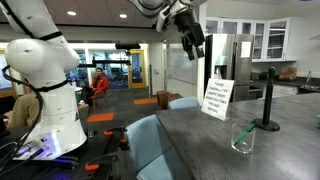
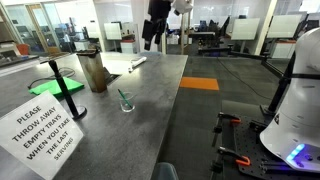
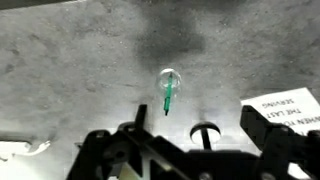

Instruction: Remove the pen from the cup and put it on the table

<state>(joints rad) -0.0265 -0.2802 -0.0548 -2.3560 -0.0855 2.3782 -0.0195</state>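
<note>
The robot's open gripper will move outward and down toward the cup and go around the pen's upper end, because that end sticks out above the cup's rim.
The clear cup stands upright on the dark grey table, with the green pen leaning inside it. Cup and pen show in both exterior views. In the wrist view I look down on the cup, and the pen sticks out of it. My gripper hangs high above the table, well clear of the cup, open and empty. It also shows in an exterior view and in the wrist view.
A black post with a round base stands near the cup, beside a white printed sign. In an exterior view a brown container and a green mat sit further along the table. Blue chairs stand at its edge.
</note>
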